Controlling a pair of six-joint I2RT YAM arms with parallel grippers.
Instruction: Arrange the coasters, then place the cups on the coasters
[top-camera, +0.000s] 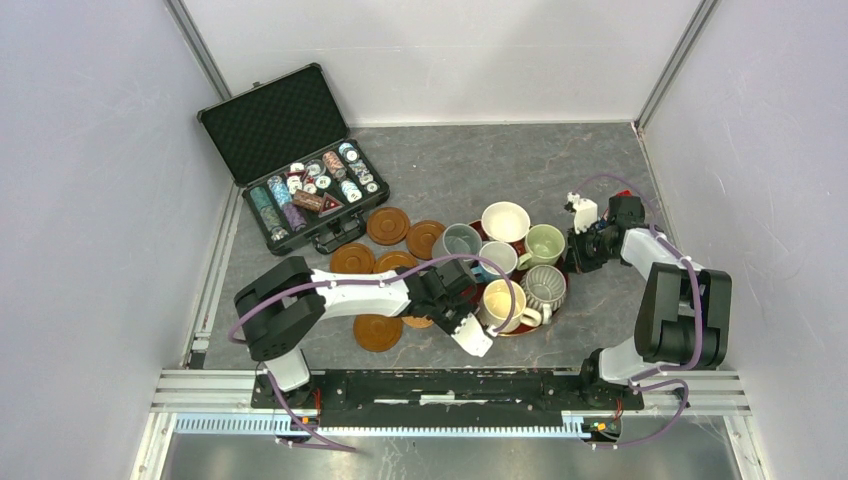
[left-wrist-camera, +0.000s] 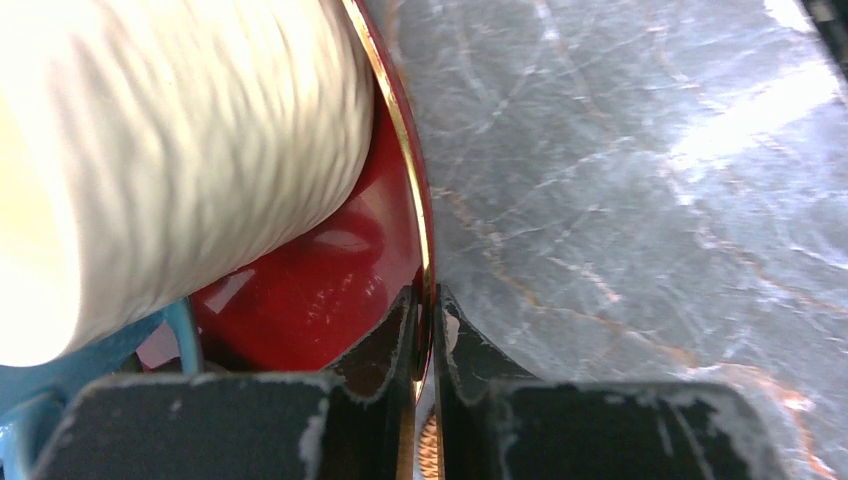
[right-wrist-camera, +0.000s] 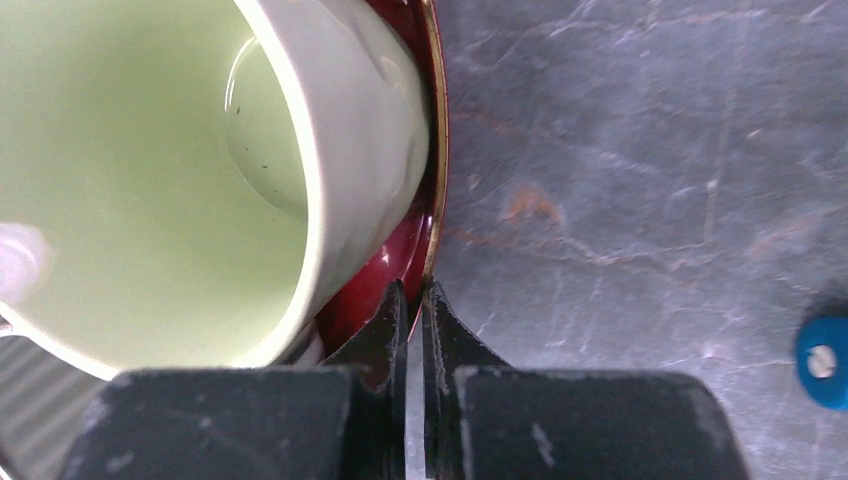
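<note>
The tray's rim will next go outward with my right gripper onto bare tabletop before the back wall (top-camera: 508, 165), clear of the coasters, and my right gripper will let go of it there.
Six cups stand on a glossy red tray (top-camera: 519, 329): grey (top-camera: 458, 241), white (top-camera: 505, 221), pale green (top-camera: 543, 243), light blue (top-camera: 497, 258), cream-yellow (top-camera: 499, 301) and ribbed (top-camera: 545, 285). My left gripper (left-wrist-camera: 427, 310) is shut on the tray's gold-edged rim (left-wrist-camera: 412, 200), next to the cream-yellow cup (left-wrist-camera: 180, 150). On the tray's right side, my right gripper (right-wrist-camera: 412, 295) is shut on the rim (right-wrist-camera: 436, 190) beside the pale green cup (right-wrist-camera: 150, 170). Brown coasters (top-camera: 387, 225) (top-camera: 425, 240) (top-camera: 352, 258) (top-camera: 378, 332) lie on the table left of the tray; my left arm covers part of others.
An open black case of poker chips (top-camera: 300, 185) sits at the back left. A small blue piece (right-wrist-camera: 822, 362) lies on the grey table right of the tray. Side walls stand close on both sides.
</note>
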